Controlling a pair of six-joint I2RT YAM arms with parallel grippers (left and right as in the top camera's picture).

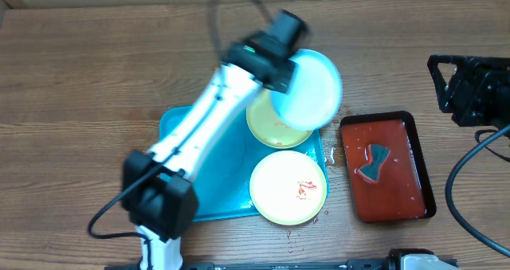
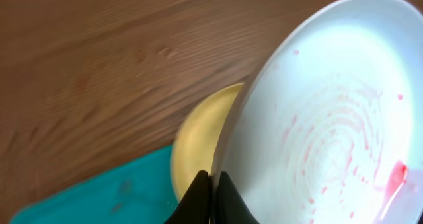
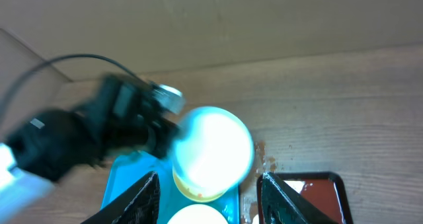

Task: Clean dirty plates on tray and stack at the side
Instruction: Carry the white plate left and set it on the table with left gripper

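Observation:
The robot has to move its left gripper to the left in the overhead view, past the turquoise tray, and then lower the plate onto the empty wood beside the tray.
My left gripper (image 1: 277, 77) (image 2: 212, 196) is shut on the rim of the pale blue-white dirty plate (image 1: 312, 87) (image 2: 330, 112) (image 3: 215, 148). It holds the plate tilted above the back right of the turquoise tray (image 1: 182, 125) (image 2: 86, 197) (image 3: 122, 178). Faint red smears streak the plate's face. Two green-rimmed dirty plates lie on the tray. The far one (image 1: 271, 128) (image 2: 197, 145) is partly hidden under the held plate; the near one (image 1: 288, 187) bears red sauce. My right gripper (image 3: 213, 201) hovers open and empty, high at the right, looking down on the plates.
A dark red, black-rimmed tray (image 1: 398, 192) (image 3: 317, 191) lies right of the turquoise tray, with a dark teal sponge (image 1: 373, 162) in it. Sauce drips spot the wood between the trays. My right arm (image 1: 472, 87) sits by the right table edge.

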